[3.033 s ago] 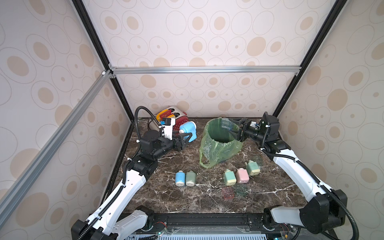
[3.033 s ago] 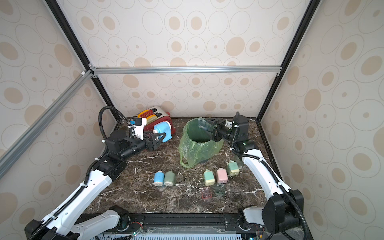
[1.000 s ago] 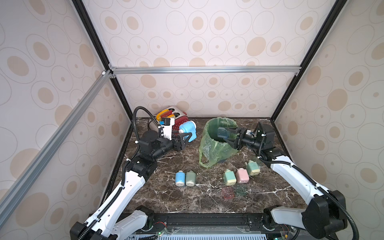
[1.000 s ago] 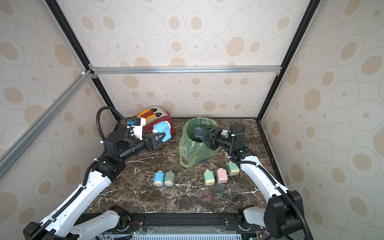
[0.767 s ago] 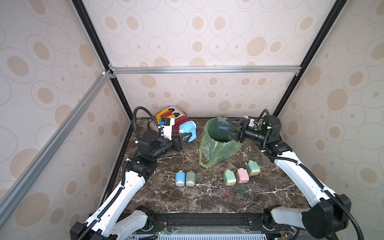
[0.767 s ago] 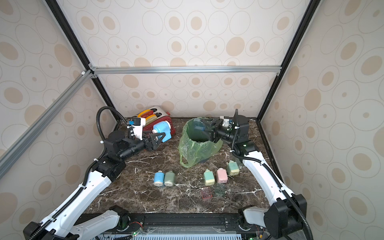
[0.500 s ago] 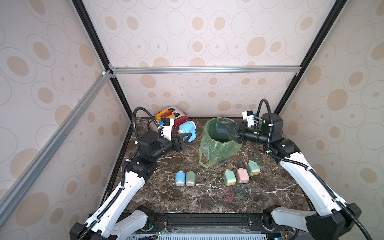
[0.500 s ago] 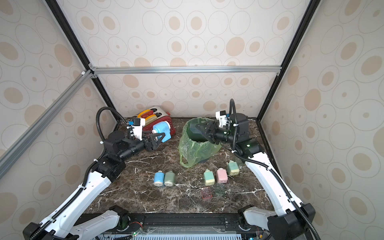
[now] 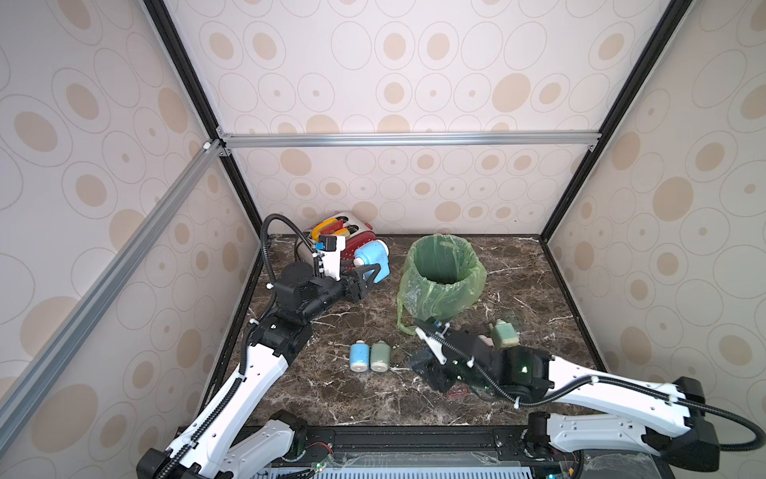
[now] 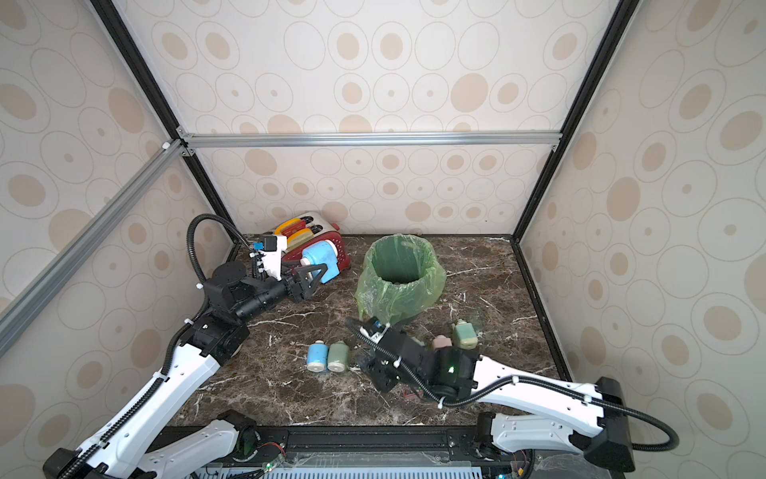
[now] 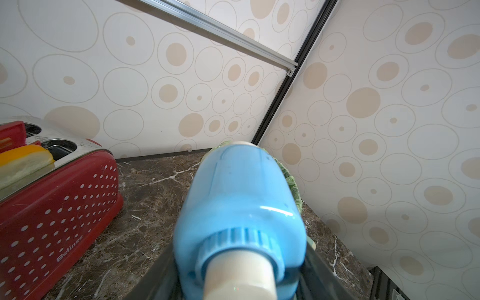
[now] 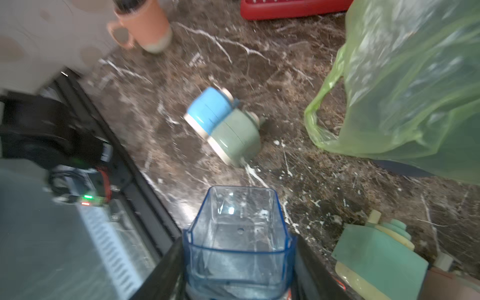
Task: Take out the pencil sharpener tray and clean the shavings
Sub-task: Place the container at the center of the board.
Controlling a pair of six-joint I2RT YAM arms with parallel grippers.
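My right gripper lowers back toward the bare front of the tabletop next, to release the tray (image 12: 239, 233) clear of sharpeners. That bare front lies below and back of the gripper.
A blue pencil sharpener (image 9: 373, 259) with a cream end is held off the table beside the toaster, my left gripper (image 9: 370, 275) shut on it; it fills the left wrist view (image 11: 241, 207). The clear blue-edged tray (image 12: 239, 233) sits between the fingers of my right gripper (image 12: 237, 259), which is shut on it. It looks empty apart from smears. In both top views the right gripper (image 9: 422, 365) is low over the front of the table, in front of the green-bagged bin (image 9: 441, 273). No shavings are discernible in the bin.
A red toaster (image 9: 335, 232) stands at the back left. A blue sharpener (image 9: 359, 356) and a green sharpener (image 9: 380, 356) lie together just left of the right gripper. Another green sharpener (image 9: 503, 334) and a pink one (image 10: 441, 343) sit behind the right arm. A pink mug (image 12: 145, 26) shows in the right wrist view.
The right arm has swung from above the bin's mouth down and forward to the front of the table, still carrying the tray. The left arm and the blue sharpener have stayed put.
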